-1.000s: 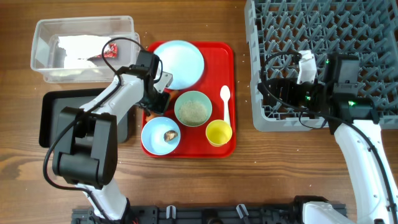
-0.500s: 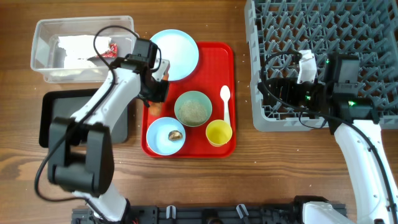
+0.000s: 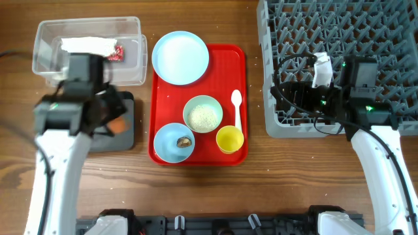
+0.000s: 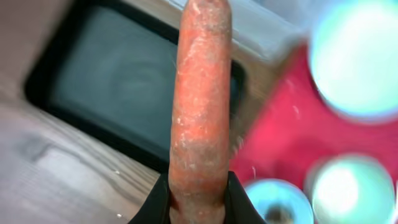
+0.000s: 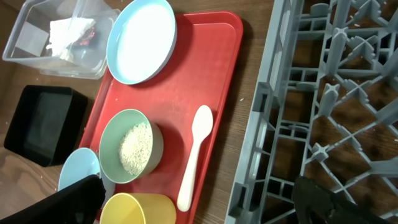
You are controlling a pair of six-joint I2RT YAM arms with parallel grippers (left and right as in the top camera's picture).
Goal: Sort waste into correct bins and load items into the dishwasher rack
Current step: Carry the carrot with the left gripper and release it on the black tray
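The left gripper needs to go down into the black tray next and let go of the orange carrot piece on the tray's bottom, because that bottom is bare under the carrot piece.
My left gripper is shut on the orange carrot piece and holds it over the black tray, which also shows in the left wrist view. The clear tub holds the crumpled napkin and red wrapper. On the red tray lie the light blue plate, mint green bowl with rice, light blue bowl with a brown lump, yellow cup and white spoon. My right gripper is open and empty above the rack's left edge.
The grey rack fills the back right of the table. The red tray sits in the middle, between the two bins on the left and the rack. Bare wood shows along the front edge.
My left arm has lifted the carrot piece off the red tray and carried it left, over the black tray. The right arm has not moved.
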